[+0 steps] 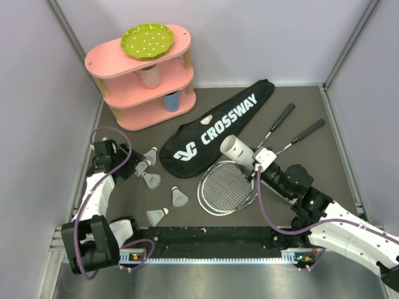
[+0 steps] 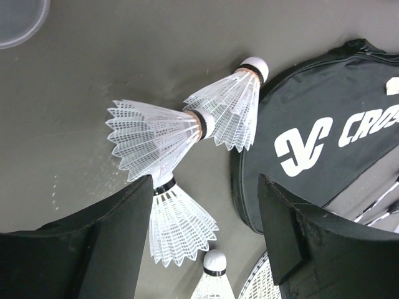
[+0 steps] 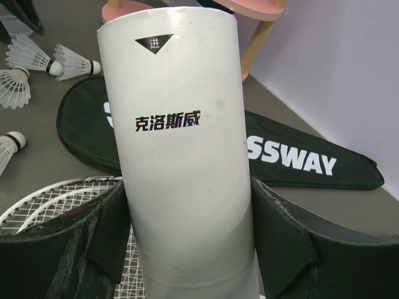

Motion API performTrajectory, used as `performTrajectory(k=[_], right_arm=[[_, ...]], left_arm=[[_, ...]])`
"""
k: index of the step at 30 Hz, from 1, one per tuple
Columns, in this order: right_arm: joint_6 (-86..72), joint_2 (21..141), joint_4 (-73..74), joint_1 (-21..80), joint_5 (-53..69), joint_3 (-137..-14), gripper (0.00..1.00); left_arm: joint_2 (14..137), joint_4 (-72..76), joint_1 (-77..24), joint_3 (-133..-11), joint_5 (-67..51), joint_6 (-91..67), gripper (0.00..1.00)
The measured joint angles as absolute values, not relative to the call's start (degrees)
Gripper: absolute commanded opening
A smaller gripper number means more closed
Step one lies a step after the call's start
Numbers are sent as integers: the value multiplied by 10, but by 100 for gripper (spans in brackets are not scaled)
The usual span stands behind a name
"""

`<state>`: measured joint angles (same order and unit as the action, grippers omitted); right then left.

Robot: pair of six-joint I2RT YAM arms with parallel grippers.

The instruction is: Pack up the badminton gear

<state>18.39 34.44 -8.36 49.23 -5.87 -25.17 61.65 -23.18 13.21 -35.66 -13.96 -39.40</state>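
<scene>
The middle shuttlecock's cork points away, so next I will move my left gripper down and to the left in the wrist view onto the middle shuttlecock's near skirt edge (image 1: 138, 172) (image 2: 159, 167).
My right gripper (image 1: 254, 159) is shut on the long white tube (image 1: 235, 148), holding it tilted over the two silver rackets (image 1: 227, 187). In the right wrist view the tube (image 3: 181, 137) fills the gap between the fingers (image 3: 283, 240). The black CROSSWAY bag (image 1: 215, 128) lies flat in the middle. My left gripper (image 1: 129, 161) is open above a cluster of white shuttlecocks (image 1: 149, 156). In the left wrist view one shuttlecock (image 2: 177, 221) lies below, beside the left finger (image 2: 118, 230), and two more (image 2: 156, 134) lie ahead. Two further shuttlecocks (image 1: 179, 197) lie nearer me.
A pink three-tier shelf (image 1: 103, 59) stands at the back left with a green dotted plate (image 1: 147, 40) on top and cups on the lower tiers. Walls close in on the left, back and right. The racket handles (image 1: 283, 115) point to the back right.
</scene>
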Motion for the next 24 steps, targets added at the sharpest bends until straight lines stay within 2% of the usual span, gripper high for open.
performTrajectory(k=[2,3,9,20,23,24], right_arm=[[183,343,-84,492,-55,-252,26],[183,343,-84,492,-53,-252,26],[183,343,-83,492,-47,-252,26],[180,335,-83,492,-45,-252,26],[178,335,-82,492,-45,-252,25],[178,335,-81,492,-45,-252,25]], left_arm=[[616,-211,132,-348,-148,-399,65],[616,-201,132,-342,-152,-402,60],[640,-166,132,-320,-161,-411,55],[653,-132,132,-308,-144,-407,30],[675,-133,133,-309,-131,-402,18],[682,-136,133,-309,-126,-399,1]])
